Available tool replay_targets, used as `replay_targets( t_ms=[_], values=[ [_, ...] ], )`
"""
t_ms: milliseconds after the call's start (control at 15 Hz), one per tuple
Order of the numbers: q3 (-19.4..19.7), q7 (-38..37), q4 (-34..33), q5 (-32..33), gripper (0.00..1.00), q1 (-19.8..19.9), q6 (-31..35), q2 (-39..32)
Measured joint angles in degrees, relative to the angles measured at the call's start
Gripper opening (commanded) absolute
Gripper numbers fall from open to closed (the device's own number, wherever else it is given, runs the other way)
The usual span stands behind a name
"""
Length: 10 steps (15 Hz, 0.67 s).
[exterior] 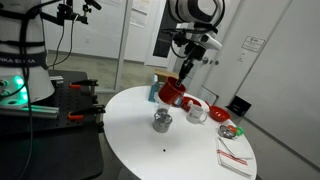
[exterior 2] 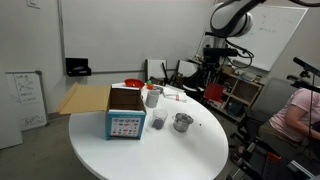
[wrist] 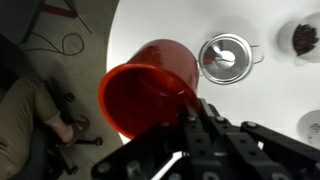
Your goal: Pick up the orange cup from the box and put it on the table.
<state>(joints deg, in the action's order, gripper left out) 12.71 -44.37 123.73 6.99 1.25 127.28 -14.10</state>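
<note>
I should move my gripper toward the blue box [exterior 2: 126, 112] and lower the orange cup onto the bare tabletop beside the metal cup to let go of it. That spot is clear.
My gripper [wrist: 192, 108] is shut on the rim of the orange cup [wrist: 150, 85], a small red-orange plastic cup held tilted in the air. In the wrist view the cup hangs over the edge of the white round table [wrist: 200, 25], partly above the floor. In an exterior view the cup [exterior: 172, 92] is held well above the table [exterior: 180, 145], in front of the blue box [exterior: 156, 88]. In an exterior view the box [exterior 2: 126, 112] stands at the table's left side, with the gripper and cup [exterior 2: 213, 92] far to its right.
A shiny metal pot [wrist: 225, 57] [exterior: 162, 121] [exterior 2: 182, 122] stands on the table near the held cup. A white mug [exterior: 197, 112], a red bowl [exterior: 222, 118] and a red-and-white towel [exterior: 235, 158] lie further along. A small dark-filled cup [wrist: 305, 38] sits apart. A person [exterior 2: 297, 115] sits nearby.
</note>
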Motion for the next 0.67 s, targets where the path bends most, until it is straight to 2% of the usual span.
replay_targets(
  t_ms=[200,333,467,667],
  values=[
    [2.9,-9.9,8.7,6.5,0.02,0.8,7.7,1.8],
    [4.3,-18.3,11.7,12.5,0.02,0.1,12.3,2.0],
    [4.9,-26.2,12.7,19.0,0.02,-1.6,14.0,1.9],
    [2.8,-34.5,13.6,26.8,0.02,-4.5,13.7,2.0]
  ],
)
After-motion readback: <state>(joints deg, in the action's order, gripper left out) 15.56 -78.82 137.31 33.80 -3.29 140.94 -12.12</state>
